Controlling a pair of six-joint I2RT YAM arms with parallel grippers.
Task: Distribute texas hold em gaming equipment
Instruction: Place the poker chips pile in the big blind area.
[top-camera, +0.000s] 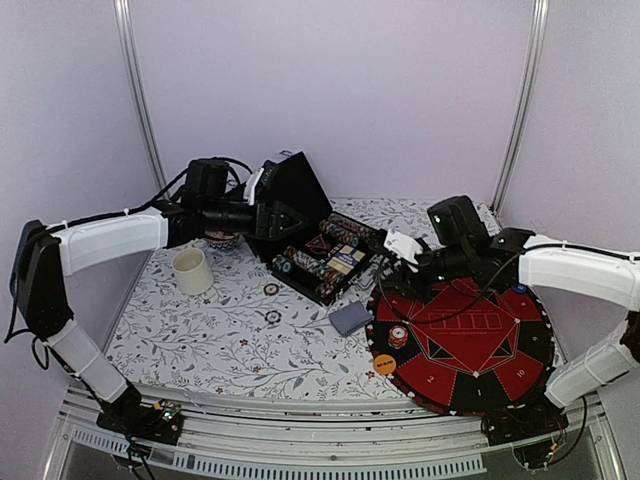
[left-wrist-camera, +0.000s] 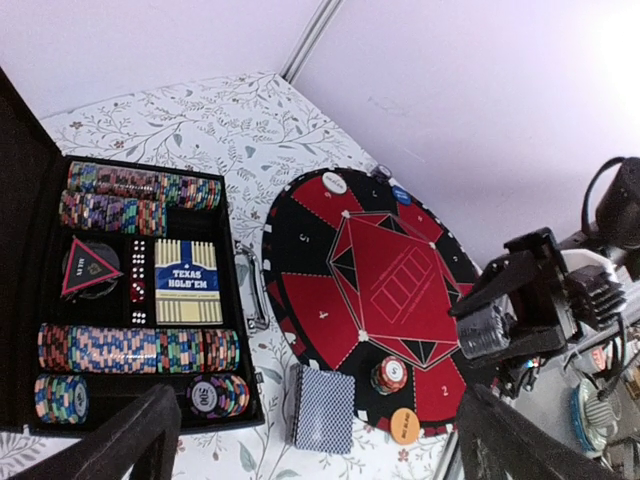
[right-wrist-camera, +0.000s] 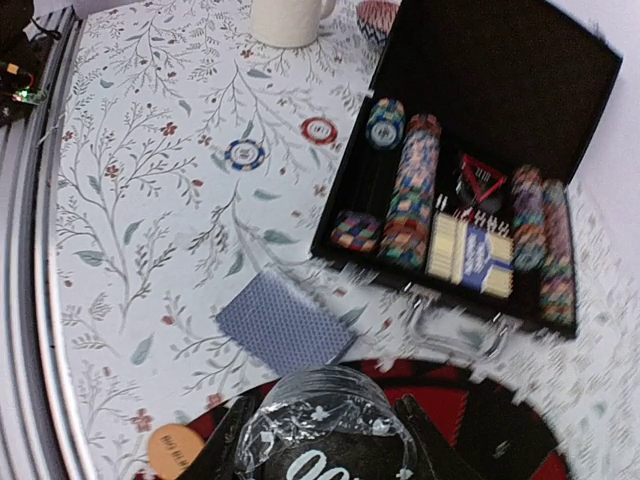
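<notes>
My right gripper has the roll of dark chips and next needs to tilt it down onto the empty mat close (top-camera: 418, 350) beside the short chip stack.
The open black case (top-camera: 318, 262) holds rows of multi-coloured poker chips (left-wrist-camera: 135, 348) and a boxed Texas Hold'em deck (left-wrist-camera: 187, 281). A grey-blue card deck (top-camera: 350, 318) lies on the cloth beside the round red and black mat (top-camera: 470, 340). On the mat are a short chip stack (top-camera: 398, 336), an orange button disc (top-camera: 385, 365) and a blue one (top-camera: 519, 289). My right gripper (right-wrist-camera: 325, 430) hovers over the mat's near rim, shut on a plastic-wrapped roll of dark chips (right-wrist-camera: 320, 415). My left gripper (left-wrist-camera: 320, 450) hangs open and empty by the case lid (top-camera: 295, 190).
A cream cup (top-camera: 193, 270) stands at the left, with a pink patterned dish (top-camera: 220, 240) behind it under the left arm. Two loose chips (top-camera: 271, 289) (top-camera: 273, 317) lie on the floral cloth in front of the case. White walls close in the back and sides.
</notes>
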